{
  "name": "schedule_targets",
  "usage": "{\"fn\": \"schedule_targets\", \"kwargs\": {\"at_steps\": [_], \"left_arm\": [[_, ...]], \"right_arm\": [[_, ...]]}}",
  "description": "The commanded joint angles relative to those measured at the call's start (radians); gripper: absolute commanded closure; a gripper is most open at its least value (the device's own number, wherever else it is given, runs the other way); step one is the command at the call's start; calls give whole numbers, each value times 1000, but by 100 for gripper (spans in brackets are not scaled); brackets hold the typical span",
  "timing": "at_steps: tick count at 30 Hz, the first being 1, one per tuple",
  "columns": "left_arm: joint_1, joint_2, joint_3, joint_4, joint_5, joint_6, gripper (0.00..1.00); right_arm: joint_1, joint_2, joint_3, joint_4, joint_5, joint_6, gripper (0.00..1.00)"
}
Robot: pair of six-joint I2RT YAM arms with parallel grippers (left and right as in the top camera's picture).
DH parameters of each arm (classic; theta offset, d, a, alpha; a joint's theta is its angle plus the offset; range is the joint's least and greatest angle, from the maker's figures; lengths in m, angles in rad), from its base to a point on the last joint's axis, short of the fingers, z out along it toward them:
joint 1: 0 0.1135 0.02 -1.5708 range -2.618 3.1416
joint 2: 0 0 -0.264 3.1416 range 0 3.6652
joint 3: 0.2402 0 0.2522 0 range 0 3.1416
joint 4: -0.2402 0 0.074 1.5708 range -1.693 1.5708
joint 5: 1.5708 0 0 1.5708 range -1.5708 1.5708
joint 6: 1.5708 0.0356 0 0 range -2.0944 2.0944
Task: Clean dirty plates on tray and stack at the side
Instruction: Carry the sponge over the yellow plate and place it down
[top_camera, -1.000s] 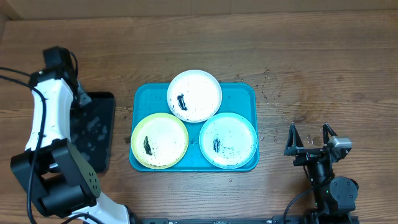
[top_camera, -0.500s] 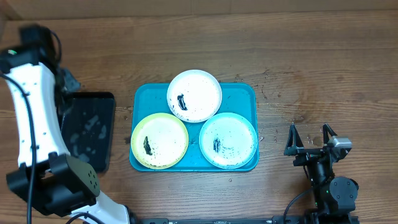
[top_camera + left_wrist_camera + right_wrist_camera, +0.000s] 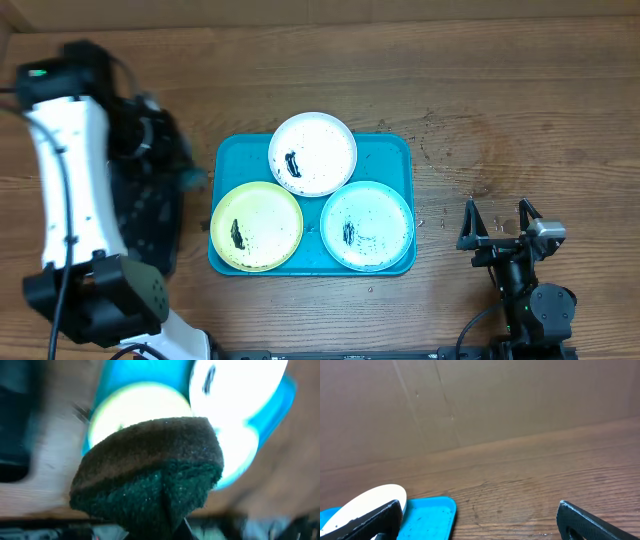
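My left gripper moves over the tray's edge next, then brings the sponge down beside the black smear on the yellow-green plate point(image 3: 135, 400) nearest the sponge.
The turquoise tray point(image 3: 385, 150) holds three dirty plates. These are a white one point(image 3: 313, 153) at the back, a yellow-green one point(image 3: 257, 226) front left and a pale mint one point(image 3: 367, 225) front right, each with black smears. My left gripper point(image 3: 172, 168), blurred by motion, hangs just left of the tray, shut on a dark green sponge point(image 3: 150, 470) that fills the left wrist view and hides the jaws. Behind the sponge show the yellow-green plate point(image 3: 135, 400) and the white plate point(image 3: 240, 385). My right gripper point(image 3: 498, 215) stands open on the right, apart from the tray.
A glossy black tray point(image 3: 155, 225) lies left of the turquoise one, partly under my left arm. Black specks dot the wood point(image 3: 440, 150) right of the tray. In the right wrist view, the tray corner point(image 3: 427, 515) and white plate point(image 3: 365, 502) lie ahead of the open fingers.
My left arm has swung from the far left edge rightward over the black tray toward the turquoise tray, carrying the sponge. The right arm and the plates have not moved.
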Motion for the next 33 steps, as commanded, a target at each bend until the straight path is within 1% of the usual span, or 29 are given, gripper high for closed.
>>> {"fn": "schedule_targets", "kwargs": {"at_steps": [1, 6, 10, 11, 13, 16, 18, 23, 28, 29, 30, 31, 32, 33], "left_arm": [[-109, -3, -140, 10, 76, 64, 96], [-270, -3, -374, 174, 67, 48, 96], [-340, -3, -500, 319, -66, -67, 96], [-347, -3, -520, 352, -108, -100, 96], [-348, -3, -540, 390, -142, -133, 96], [-342, -3, -548, 427, -143, -140, 96], [-342, -3, -555, 471, -169, -139, 96], [-348, -3, -608, 578, -117, -151, 96], [-366, -3, -684, 601, -116, -170, 94], [-367, -3, -692, 601, -117, -169, 88], [-368, -3, -694, 600, -117, -169, 71], [-368, -3, -694, 600, -118, -169, 57], [-368, -3, -694, 600, -116, -169, 51], [-368, -3, -694, 606, -116, -169, 48]], "right_arm": [[-3, -10, -10, 6, 10, -7, 0], [-3, -10, -10, 6, 10, -7, 0], [-3, -10, -10, 6, 10, -7, 0], [-3, -10, -10, 6, 10, -7, 0], [-3, -10, -10, 6, 10, -7, 0], [-3, -10, -10, 6, 10, -7, 0], [-3, -10, -10, 6, 10, -7, 0], [-3, -10, -10, 6, 10, -7, 0], [-3, -10, -10, 6, 10, -7, 0], [-3, -10, -10, 6, 10, -7, 0], [-3, -10, -10, 6, 10, -7, 0], [-3, -10, -10, 6, 10, -7, 0], [-3, -10, -10, 6, 10, -8, 0], [-3, -10, -10, 6, 10, -7, 0]]}}
